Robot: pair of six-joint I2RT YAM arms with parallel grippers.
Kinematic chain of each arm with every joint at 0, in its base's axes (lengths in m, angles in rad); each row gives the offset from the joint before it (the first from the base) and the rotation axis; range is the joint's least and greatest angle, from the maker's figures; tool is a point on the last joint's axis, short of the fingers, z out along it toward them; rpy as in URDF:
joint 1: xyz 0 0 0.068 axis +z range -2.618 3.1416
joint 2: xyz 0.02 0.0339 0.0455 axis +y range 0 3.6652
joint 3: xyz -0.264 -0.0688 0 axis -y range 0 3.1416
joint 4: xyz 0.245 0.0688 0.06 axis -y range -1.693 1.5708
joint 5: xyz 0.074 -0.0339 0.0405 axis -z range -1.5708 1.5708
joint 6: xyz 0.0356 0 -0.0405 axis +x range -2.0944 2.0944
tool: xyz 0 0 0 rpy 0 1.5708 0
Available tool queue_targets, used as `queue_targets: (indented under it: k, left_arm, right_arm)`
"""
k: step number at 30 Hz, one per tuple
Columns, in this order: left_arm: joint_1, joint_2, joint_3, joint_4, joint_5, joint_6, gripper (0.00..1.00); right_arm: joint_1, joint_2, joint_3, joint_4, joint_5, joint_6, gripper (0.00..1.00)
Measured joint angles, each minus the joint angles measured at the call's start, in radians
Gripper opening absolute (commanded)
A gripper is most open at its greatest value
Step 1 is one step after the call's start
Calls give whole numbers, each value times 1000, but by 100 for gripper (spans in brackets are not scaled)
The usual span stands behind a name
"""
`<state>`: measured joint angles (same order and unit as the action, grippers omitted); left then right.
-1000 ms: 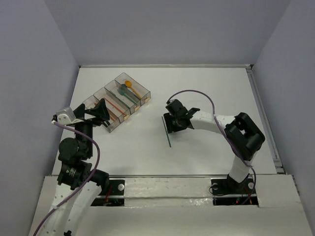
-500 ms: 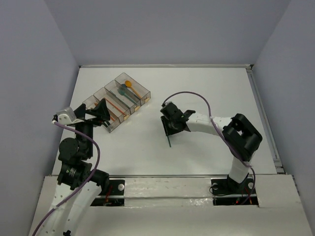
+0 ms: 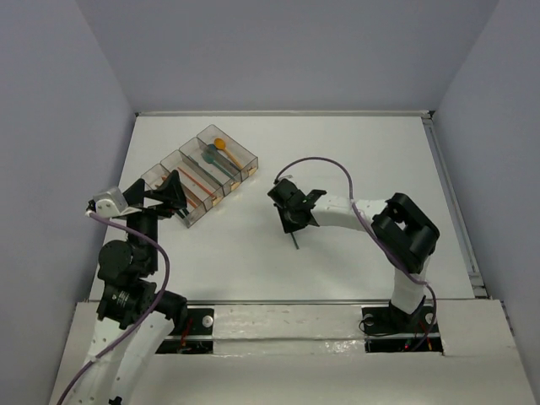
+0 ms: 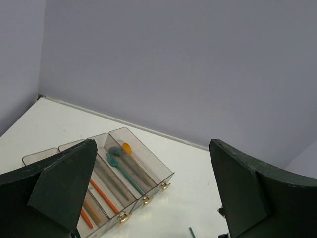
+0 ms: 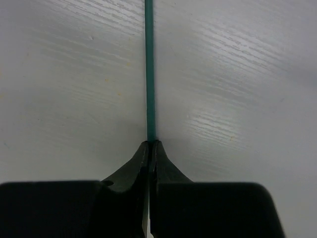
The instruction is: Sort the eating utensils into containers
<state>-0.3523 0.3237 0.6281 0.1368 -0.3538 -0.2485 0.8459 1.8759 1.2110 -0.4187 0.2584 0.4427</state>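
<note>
My right gripper should lift outward and to the left in the top view next, then let go over the bin with orange sticks, because similar sticks are in there.
A thin dark green stick (image 5: pixel 149 74) lies on the white table, and my right gripper (image 5: pixel 150 145) is shut on it. From above, the right gripper (image 3: pixel 291 219) sits mid-table with the stick's tip (image 3: pixel 295 243) poking out below it. The containers (image 3: pixel 245 153), a row of clear joined bins, stand at the left. They hold a teal fork (image 4: pixel 124 171), an orange spoon (image 4: pixel 127 148) and orange sticks (image 4: pixel 101 195). My left gripper (image 3: pixel 171 194) hovers open at the near end of the containers (image 4: pixel 159 168), holding nothing.
Small brass knobs (image 4: pixel 144 201) line the bins' front ends. The table's raised edge (image 3: pixel 439 169) runs along the right side, and grey walls close in the back and both sides.
My right gripper has shifted slightly left along the stick and closed on it. The left arm has barely moved.
</note>
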Motion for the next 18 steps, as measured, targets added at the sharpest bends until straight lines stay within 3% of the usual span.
queue_targets:
  k: [7,10,18]
  left_arm:
    - [0,-7,0,-1,-2,0,99]
    - [0,-11,0,-1,-3,0,99]
    - [0,-32,0,-2,-8,1,99]
  right_arm:
    - [0,4,66,10,-5,-77,0]
    - [-1,3,152,58,-90,-119,0]
    - [0,169,576,287,-408,-187,0]
